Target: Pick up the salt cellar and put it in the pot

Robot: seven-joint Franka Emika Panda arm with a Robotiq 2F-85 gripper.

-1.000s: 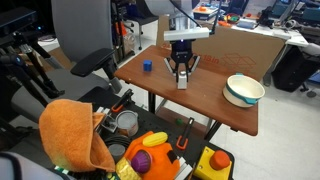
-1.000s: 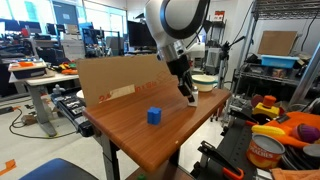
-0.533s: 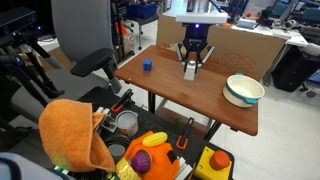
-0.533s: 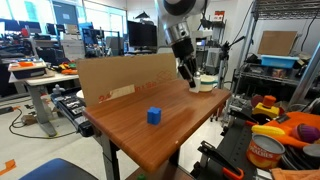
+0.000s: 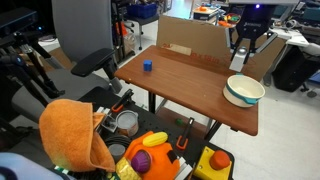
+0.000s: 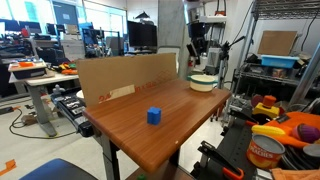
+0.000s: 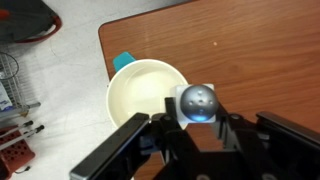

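My gripper moves to the left in the wrist view next, before it lowers the salt cellar into the pot's middle.
My gripper is shut on the salt cellar, a small white shaker whose grey domed cap faces the wrist camera. It is held in the air, at the edge of the pot, a wide cream-white bowl with a teal rim that lies below. In both exterior views the gripper hangs high above the table, over or just behind the pot. The salt cellar can be seen between the fingers in the first exterior view.
A small blue cube sits on the wooden table. A cardboard panel stands along the table's back edge. An orange cloth, a metal tin and toys lie on a black cart in front.
The gripper has carried the salt cellar up from the table's middle and across to a spot above the pot. The pot and the cube have not moved.
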